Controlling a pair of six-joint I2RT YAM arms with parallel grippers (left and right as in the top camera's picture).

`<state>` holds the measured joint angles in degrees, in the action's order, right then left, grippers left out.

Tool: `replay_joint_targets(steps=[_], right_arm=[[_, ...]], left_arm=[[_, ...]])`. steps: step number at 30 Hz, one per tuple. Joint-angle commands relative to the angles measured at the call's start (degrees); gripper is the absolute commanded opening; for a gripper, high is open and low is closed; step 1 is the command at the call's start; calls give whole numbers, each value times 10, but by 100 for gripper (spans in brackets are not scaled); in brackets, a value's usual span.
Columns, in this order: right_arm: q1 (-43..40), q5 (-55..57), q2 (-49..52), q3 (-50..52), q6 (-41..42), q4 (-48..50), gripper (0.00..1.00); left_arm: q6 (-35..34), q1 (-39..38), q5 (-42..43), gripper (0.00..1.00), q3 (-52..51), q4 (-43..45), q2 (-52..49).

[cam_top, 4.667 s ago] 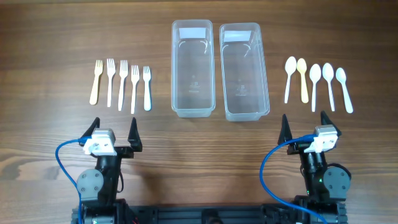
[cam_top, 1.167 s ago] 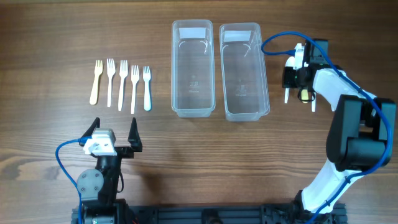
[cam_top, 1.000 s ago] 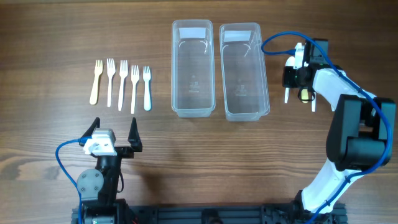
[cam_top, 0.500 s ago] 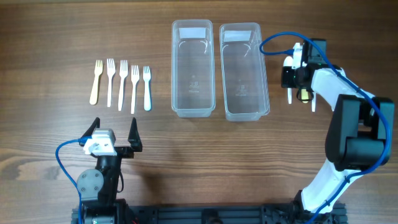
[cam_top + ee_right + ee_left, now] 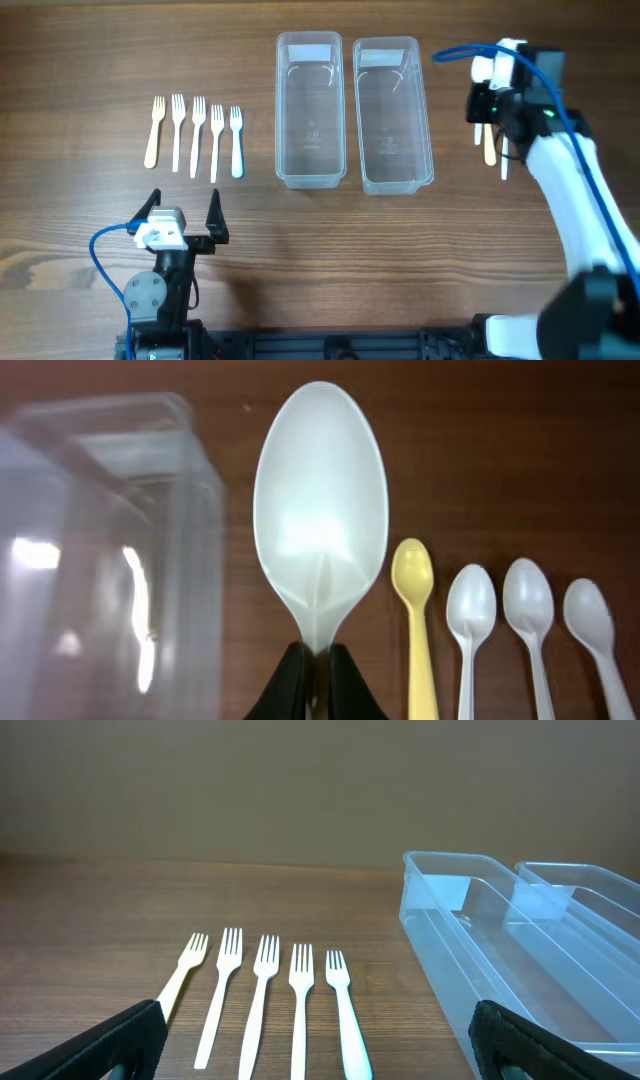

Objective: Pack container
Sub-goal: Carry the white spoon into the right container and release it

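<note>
The white spoon needs to go to the left in the overhead view, carried by the robot's right gripper over the empty container beside the spoons.
My right gripper is shut on the neck of a white spoon, holding it above the table with the bowl pointing away. Below it a yellow spoon and three white spoons lie on the wood, to the right of a clear container. In the overhead view the right gripper hangs just right of the right-hand container. A second clear container stands beside it. Several forks lie in a row on the left. My left gripper sits open near the front edge, nothing in it.
From the left wrist the forks lie straight ahead and the two containers stand to the right. The right arm's body and blue cable cover most of the spoon row from above.
The right gripper has shut on the white spoon and lifted it off the table, and the arm has risen toward the overhead camera. The left arm has not moved.
</note>
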<state>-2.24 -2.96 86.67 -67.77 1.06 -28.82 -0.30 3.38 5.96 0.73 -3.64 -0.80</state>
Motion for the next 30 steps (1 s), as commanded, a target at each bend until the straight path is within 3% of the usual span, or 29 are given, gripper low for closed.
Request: replay_joint_targets(steps=[1, 13, 22, 23, 25, 27, 28, 30], right_arm=[[22, -38, -37, -2, 33, -29, 4], [169, -13, 1, -2, 61, -33, 4], [181, -9, 101, -2, 64, -3, 4], [181, -9, 110, -2, 64, 0, 6], [181, -9, 115, -2, 63, 1, 30], [181, -9, 114, -2, 55, 1, 39], [181, -12, 105, -3, 51, -2, 49], [181, -14, 92, -8, 51, -14, 50]], left_arm=[[-3, -2, 11, 100, -4, 0, 4], [-3, -2, 11, 100, -4, 0, 4], [-3, -2, 11, 100, -4, 0, 4], [-3, -2, 11, 100, -4, 0, 4], [-3, -2, 11, 100, -4, 0, 4], [-3, -2, 11, 100, -4, 0, 4], [-3, -2, 11, 100, -4, 0, 4], [-3, -2, 11, 100, -4, 0, 4]])
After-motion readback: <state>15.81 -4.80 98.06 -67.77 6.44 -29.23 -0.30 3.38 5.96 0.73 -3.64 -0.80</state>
